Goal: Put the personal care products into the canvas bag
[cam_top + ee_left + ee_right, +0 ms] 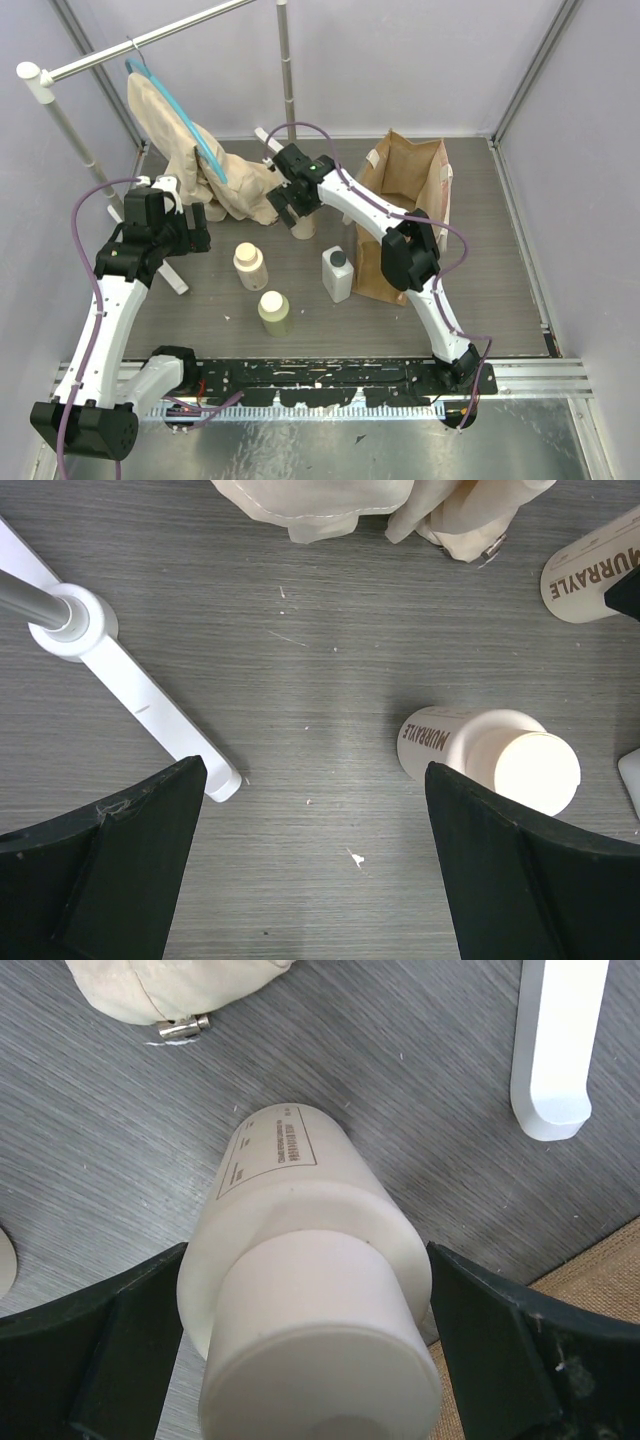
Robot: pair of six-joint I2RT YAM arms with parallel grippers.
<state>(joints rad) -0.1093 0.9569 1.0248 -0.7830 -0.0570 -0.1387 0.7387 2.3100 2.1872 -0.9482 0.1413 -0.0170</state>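
I will next move my right gripper slightly toward the beige cloth, then close its fingers on the cream bottle point(301, 217) point(308, 1244) that already stands between them.
Three personal care products stand free on the grey table: a cream round bottle point(250, 266) point(490, 760), a yellowish round bottle point(275, 312) and a white rectangular bottle with a dark cap point(338, 274). Another cream round bottle point(303, 228) point(310, 1300) stands upright between the fingers of my right gripper point(295, 212) point(305, 1360). Its jaws are open, one on each side of the bottle's shoulder. The tan canvas bag point(415, 170) point(600, 1270) stands upright just right of that bottle, partly behind the right arm. My left gripper point(193, 238) point(315, 880) hangs open over bare table, left of the first cream bottle.
A beige cloth point(170, 130) point(330, 500) point(170, 990) hangs from a blue hanger on a white rack at the back left. The rack's white foot point(178, 275) point(150, 715) lies close to the left gripper. Another rack foot point(555, 1050) lies beyond the right gripper. Walls enclose the table.
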